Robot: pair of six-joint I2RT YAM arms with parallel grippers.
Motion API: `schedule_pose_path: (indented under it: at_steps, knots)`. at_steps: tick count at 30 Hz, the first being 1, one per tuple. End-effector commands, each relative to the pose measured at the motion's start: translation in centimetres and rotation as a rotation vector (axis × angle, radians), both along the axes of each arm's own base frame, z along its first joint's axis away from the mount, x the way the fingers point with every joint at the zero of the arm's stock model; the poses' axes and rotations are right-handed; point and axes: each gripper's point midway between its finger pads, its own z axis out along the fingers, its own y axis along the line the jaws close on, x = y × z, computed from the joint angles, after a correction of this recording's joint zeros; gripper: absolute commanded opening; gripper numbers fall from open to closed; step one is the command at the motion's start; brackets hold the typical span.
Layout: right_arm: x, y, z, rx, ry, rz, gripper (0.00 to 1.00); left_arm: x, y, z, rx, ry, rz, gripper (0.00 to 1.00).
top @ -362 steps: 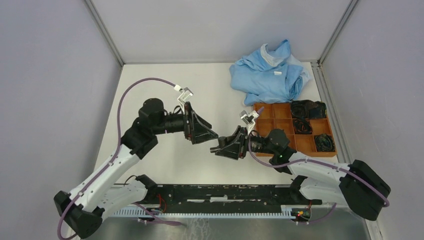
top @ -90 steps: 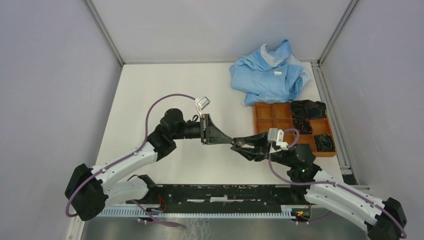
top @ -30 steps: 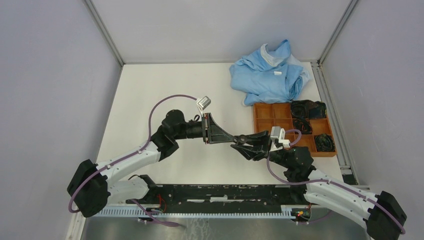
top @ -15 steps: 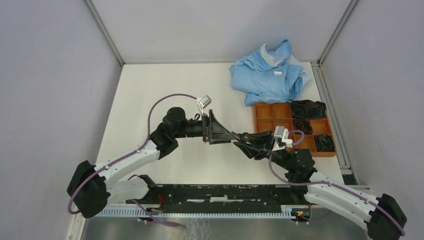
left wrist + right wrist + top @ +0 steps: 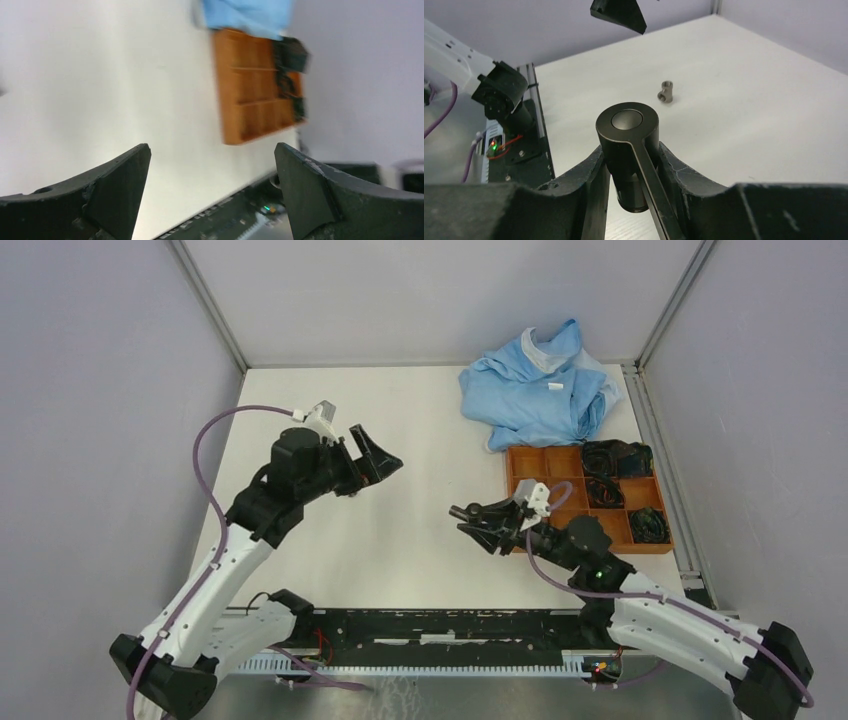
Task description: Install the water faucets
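Next, my left gripper tips down and lowers its open, empty fingers around the grey T-shaped fitting [image 5: 667, 92], which lies below it on the tabletop.
My right gripper [image 5: 629, 150] is shut on a stubby dark grey faucet piece [image 5: 627, 137] with a flat lever handle and holds it above the table; the gripper also shows in the top view [image 5: 470, 518]. A small grey T-shaped fitting [image 5: 667, 92] lies loose on the white table beyond it. My left gripper [image 5: 375, 455] is open and empty, raised at the left-centre, well apart from the right gripper. In the blurred left wrist view its two fingers [image 5: 100, 192] stand wide apart with nothing between them. One left fingertip [image 5: 619, 12] shows at the top of the right wrist view.
An orange compartment tray [image 5: 545, 490] with dark coiled parts sits at the right, and shows in the left wrist view [image 5: 250, 90]. A crumpled blue cloth [image 5: 535, 385] lies at the back right. A black rail [image 5: 450, 625] runs along the near edge.
The two grippers were tip to tip at mid-table; the left arm has swung away to the left and back with open jaws. The right gripper still holds the faucet piece.
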Motion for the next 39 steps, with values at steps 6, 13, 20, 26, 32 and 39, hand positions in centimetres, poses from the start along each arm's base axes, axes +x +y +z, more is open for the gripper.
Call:
schedule_pose_path:
  at_steps: [6,13,20,26,32,39]
  knots:
    - [0.5,2.2,-1.7,-0.174,0.147,0.062,0.0,1.8,9.5,-12.1,0.641,0.243,0.277,1.0]
    - [1.1,1.5,-1.9,-0.16,0.134,0.009,0.0,4.7,11.7,-16.6,0.747,0.323,0.352,0.94]
    - [0.9,0.7,-0.8,-0.105,0.103,-0.017,0.0,7.0,13.2,-20.0,0.746,0.408,0.442,0.79]
    - [0.8,0.6,-0.9,-0.098,0.107,-0.017,0.0,8.3,12.4,-21.8,0.683,0.46,0.514,0.77]
    - [0.8,0.6,-1.1,-0.095,0.112,-0.019,0.0,8.2,12.7,-23.8,0.734,0.51,0.528,0.72]
    - [0.7,0.7,-1.1,-0.091,0.115,-0.009,0.0,9.2,13.1,-24.0,0.766,0.48,0.539,0.64]
